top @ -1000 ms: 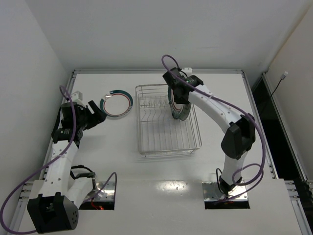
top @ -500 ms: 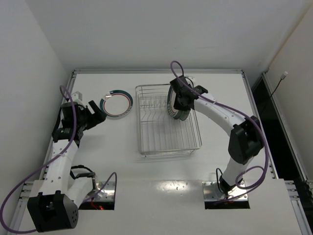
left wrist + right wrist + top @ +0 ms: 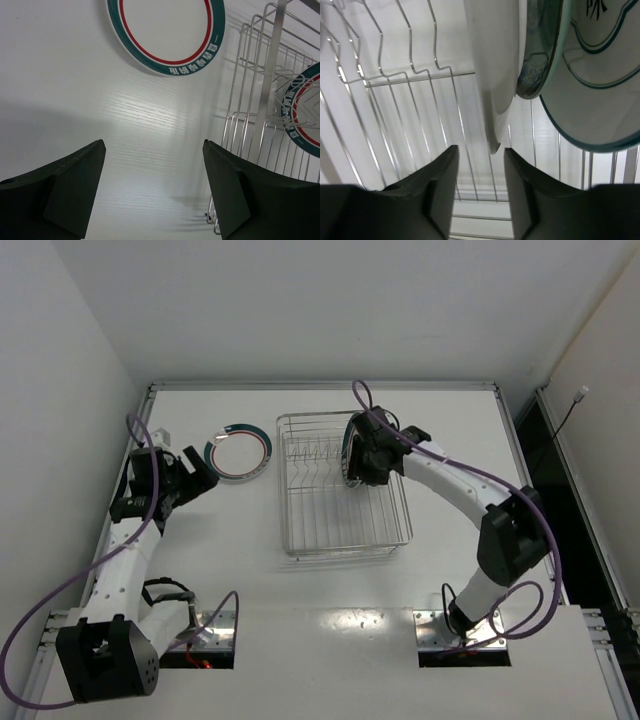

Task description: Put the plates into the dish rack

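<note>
Next, the left gripper moves down, tilting flatter, and reaches outward onto the plate's near rim [image 3: 231, 477] [image 3: 165, 67].
A white plate with a teal rim and red ring [image 3: 238, 452] lies flat on the table left of the dish rack [image 3: 345, 551]; the left wrist view shows that plate [image 3: 167, 30] ahead of my left gripper [image 3: 152, 187], which is open and empty. My right gripper [image 3: 362, 468] is above the rack, at the standing plates. Its jaws stand apart just below the edge of a white plate [image 3: 495, 75] that stands on edge between the wires. Beside it stand a small teal patterned plate [image 3: 540, 50] and a pale ringed plate [image 3: 600, 75]. My left gripper [image 3: 203, 470] hovers short of the flat plate.
The rack's wire wall [image 3: 265, 100] rises to the right of my left gripper, with a plate's teal rim [image 3: 305, 110] showing through it. Upright wire prongs [image 3: 395, 60] fill the rack's left half. The table's raised frame [image 3: 150, 400] runs behind.
My right gripper drew away toward the front from the plate in the rack and its jaws have parted, leaving the plate on edge. The left arm shifted slightly and opened a little wider.
</note>
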Motion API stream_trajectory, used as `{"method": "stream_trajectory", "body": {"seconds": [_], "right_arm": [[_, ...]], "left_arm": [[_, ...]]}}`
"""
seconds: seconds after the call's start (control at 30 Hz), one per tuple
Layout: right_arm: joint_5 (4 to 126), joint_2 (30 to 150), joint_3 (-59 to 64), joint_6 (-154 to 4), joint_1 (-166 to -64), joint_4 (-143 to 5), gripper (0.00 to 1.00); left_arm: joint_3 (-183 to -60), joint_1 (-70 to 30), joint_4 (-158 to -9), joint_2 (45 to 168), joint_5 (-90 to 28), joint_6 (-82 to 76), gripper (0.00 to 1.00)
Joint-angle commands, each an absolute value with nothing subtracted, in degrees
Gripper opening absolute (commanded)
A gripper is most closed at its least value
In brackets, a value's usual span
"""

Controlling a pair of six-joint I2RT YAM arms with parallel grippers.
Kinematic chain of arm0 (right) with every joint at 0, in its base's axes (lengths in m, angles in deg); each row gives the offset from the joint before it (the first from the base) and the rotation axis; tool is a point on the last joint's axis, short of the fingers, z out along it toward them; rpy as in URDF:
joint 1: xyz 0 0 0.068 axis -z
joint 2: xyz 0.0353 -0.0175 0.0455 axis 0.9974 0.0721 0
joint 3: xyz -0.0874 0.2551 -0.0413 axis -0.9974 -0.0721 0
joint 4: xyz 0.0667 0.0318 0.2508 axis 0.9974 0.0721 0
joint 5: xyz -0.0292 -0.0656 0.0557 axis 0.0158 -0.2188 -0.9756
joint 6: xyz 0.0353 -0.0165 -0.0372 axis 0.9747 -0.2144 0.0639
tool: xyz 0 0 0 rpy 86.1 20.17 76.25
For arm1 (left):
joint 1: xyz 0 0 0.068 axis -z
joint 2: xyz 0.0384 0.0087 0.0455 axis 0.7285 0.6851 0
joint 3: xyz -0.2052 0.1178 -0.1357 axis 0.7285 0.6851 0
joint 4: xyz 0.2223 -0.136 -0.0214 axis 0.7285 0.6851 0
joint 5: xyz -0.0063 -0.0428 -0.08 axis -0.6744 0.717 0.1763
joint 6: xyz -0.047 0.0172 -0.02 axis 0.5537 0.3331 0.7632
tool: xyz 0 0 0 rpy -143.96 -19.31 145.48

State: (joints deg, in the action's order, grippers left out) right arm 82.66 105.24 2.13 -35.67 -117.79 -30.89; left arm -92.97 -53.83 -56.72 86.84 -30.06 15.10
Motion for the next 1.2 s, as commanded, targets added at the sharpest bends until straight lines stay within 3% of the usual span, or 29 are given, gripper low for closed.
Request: {"method": "stream_trajectory", "body": {"seconds": [0.0, 0.1, 0.23, 0.43, 0.6, 0.8, 1.07, 1.17], "right_arm": [[80.1, 100.8, 2.7, -36.0, -117.2, -31.6, 0.44], [78.6, 97.3, 0.6, -36.0, -117.2, -33.0, 0.45], [77.9, 92.3, 0.0, -37.1, -117.8, -37.0, 0.47], [77.2, 90.3, 4.0, -40.3, -119.1, -38.7, 0.48], [75.8, 89.1, 1.4, -40.9, -119.1, -41.7, 0.48], [75.3, 89.1, 1.4, -41.5, -119.1, -41.7, 0.48], [75.3, 88.0, 0.8, -41.5, -118.6, -42.8, 0.48], [75.3, 88.0, 0.8, -41.5, -118.6, -42.8, 0.48]], "left_arm": [[-92.3, -53.3, -58.7, 86.7, -29.9, 17.8, 0.76], [-90.0, -54.0, -61.4, 88.1, -27.9, 22.7, 0.85], [-87.8, -54.6, -70.7, 93.8, -22.1, 29.4, 0.85], [-84.4, -55.1, -82.5, 103.2, -23.8, 39.1, 0.85], [-85.0, -55.1, -87.4, 109.0, -26.1, 40.3, 0.71], [-88.8, -55.6, -90.6, 119.0, -27.3, 40.3, 0.66], [-95.7, -55.6, -91.1, 128.0, -30.3, 40.3, 0.51], [-99.1, -55.6, -89.7, 131.1, -30.3, 38.9, 0.39]]}}
